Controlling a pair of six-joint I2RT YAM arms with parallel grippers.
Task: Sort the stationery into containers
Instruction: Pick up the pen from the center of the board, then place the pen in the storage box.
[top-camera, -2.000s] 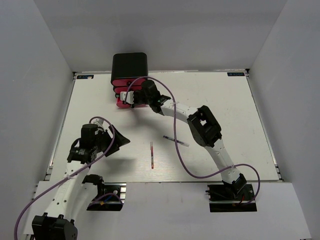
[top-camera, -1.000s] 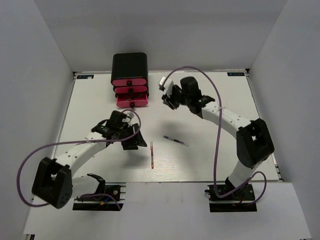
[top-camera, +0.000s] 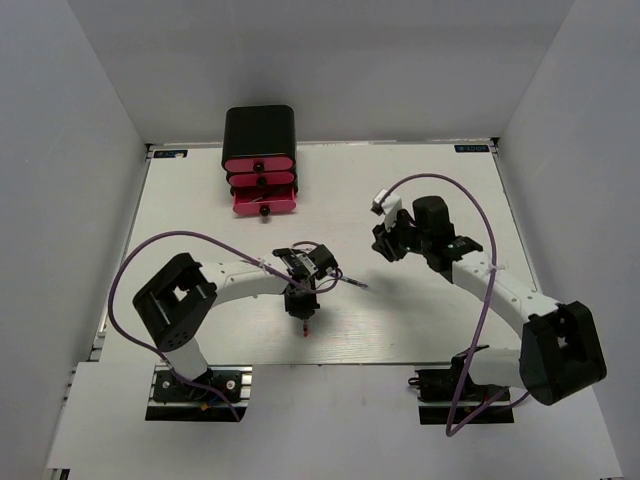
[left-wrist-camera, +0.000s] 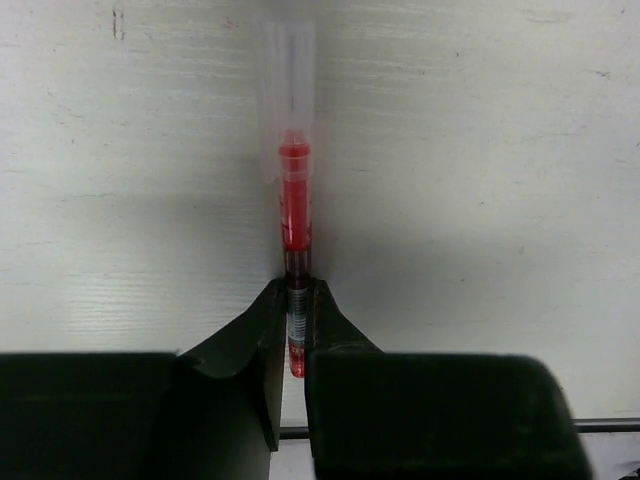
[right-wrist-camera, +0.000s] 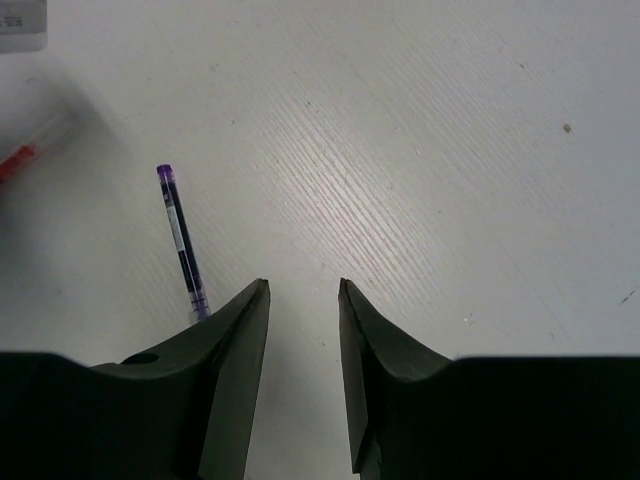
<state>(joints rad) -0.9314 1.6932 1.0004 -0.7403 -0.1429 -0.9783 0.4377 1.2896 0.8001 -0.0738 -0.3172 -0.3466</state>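
Note:
My left gripper should next lift the red pen (top-camera: 304, 327), carry it outward over the open bottom drawer (top-camera: 262, 196) and let go of the red pen there, because that drawer is pulled out.
A thin red pen (left-wrist-camera: 294, 205) with a clear cap lies on the white table, and my left gripper (left-wrist-camera: 297, 300) is shut on its lower end, both fingers pressed against the barrel. From above, the left gripper (top-camera: 300, 299) covers most of the red pen (top-camera: 304, 327). A dark purple pen (top-camera: 351, 282) lies just to its right, also seen as the purple pen (right-wrist-camera: 183, 243) left of my right gripper (right-wrist-camera: 303, 288). My right gripper (top-camera: 386, 241) hangs open over bare table with nothing between its fingers. The pink drawers (top-camera: 261, 163) sit in their black box (top-camera: 258, 127) at the back.
The bottom drawer (top-camera: 266, 205) stands pulled out a little toward the arms. Purple cables loop over both arms. The table's raised rim (top-camera: 137, 240) runs along the left side, with grey walls all round.
My left arm swung right over the red pen and its jaws closed on it. My right arm drew back from near the drawers to the right middle of the table.

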